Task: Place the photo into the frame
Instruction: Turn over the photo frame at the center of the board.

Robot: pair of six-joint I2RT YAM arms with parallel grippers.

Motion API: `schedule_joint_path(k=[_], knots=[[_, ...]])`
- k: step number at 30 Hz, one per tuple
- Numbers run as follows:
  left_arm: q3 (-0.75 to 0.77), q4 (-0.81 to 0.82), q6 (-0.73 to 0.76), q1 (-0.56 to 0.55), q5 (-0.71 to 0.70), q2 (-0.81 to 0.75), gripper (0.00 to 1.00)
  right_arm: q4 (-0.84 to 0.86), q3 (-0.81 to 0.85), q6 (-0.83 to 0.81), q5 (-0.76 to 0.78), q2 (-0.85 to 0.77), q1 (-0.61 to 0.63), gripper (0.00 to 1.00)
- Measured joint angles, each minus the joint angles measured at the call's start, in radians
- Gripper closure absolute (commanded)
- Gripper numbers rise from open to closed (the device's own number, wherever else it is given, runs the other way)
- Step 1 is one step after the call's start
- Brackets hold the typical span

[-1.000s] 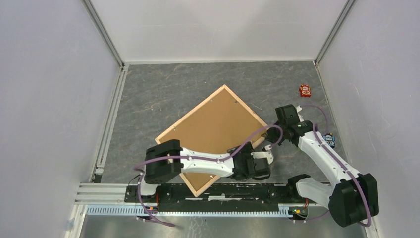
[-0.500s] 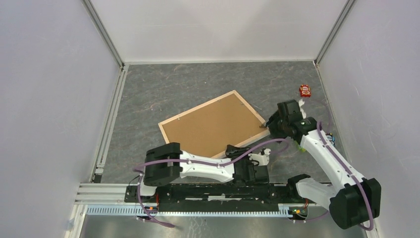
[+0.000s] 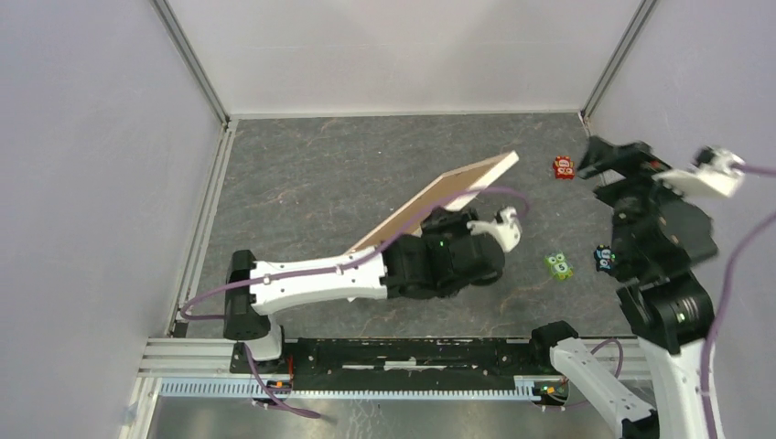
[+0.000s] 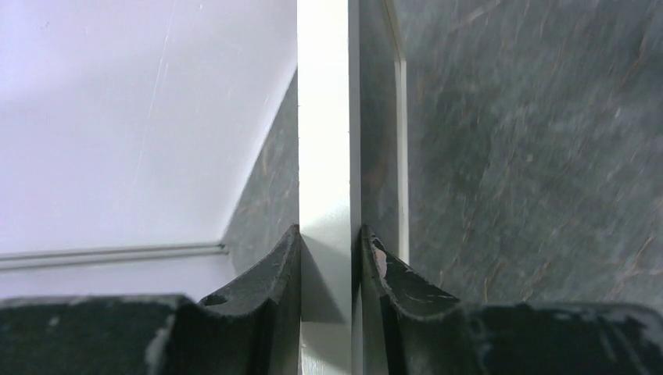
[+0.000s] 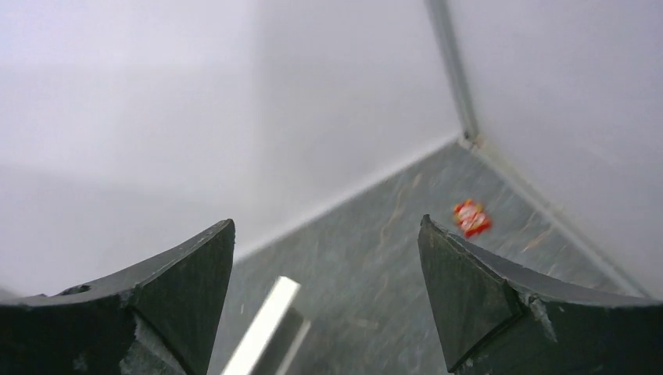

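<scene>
The robot should next swing its left gripper to the left in the top view, turning the frame (image 3: 462,180) and lowering it flat onto bare grey floor, since it hangs tilted on edge.
The frame (image 3: 462,180) is a pale wood rectangle with a brown back. It is lifted off the grey floor and tilted steeply on edge, its far corner pointing up and right. My left gripper (image 3: 446,224) is shut on its near rail. In the left wrist view the white rail (image 4: 324,117) runs straight up between the two black fingertips of that gripper (image 4: 330,230). My right gripper (image 3: 615,157) hangs high at the right, open and empty, apart from the frame. Its wrist view shows the gripper (image 5: 326,223) above the frame's corner (image 5: 262,328). The photo is not in view.
Small toy figures lie on the floor at the right: a red one (image 3: 564,167) near the back corner, a green one (image 3: 559,265) and a blue one (image 3: 605,257). White walls close in the cell on three sides. A metal rail (image 3: 366,352) runs along the near edge.
The frame lay flat, back up, with the right gripper at its right corner. The left gripper shut on its near rail and raised it on edge. The right gripper opened and rose away right.
</scene>
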Motion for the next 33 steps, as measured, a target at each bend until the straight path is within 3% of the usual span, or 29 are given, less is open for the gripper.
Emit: schedule_joint_path(k=[7,13,23,28,33], knots=[[0.334,-0.145,-0.058,0.187,0.219,0.0,0.98,0.086,-0.077,-0.055,0.187,-0.193,-0.001,0.11],[0.436,-0.264,-0.213,0.499,0.505,-0.003,0.98,0.067,-0.13,-0.053,0.212,-0.169,-0.001,0.11],[0.165,-0.127,-0.483,1.083,1.004,-0.16,0.98,0.055,-0.183,-0.046,0.195,-0.136,-0.001,0.11],[-0.008,-0.01,-0.61,1.259,1.154,-0.242,0.98,0.055,-0.212,-0.039,0.184,-0.136,-0.001,0.12],[-0.331,0.191,-0.821,1.411,1.255,-0.381,0.98,0.056,-0.246,-0.033,0.159,-0.132,-0.001,0.11]])
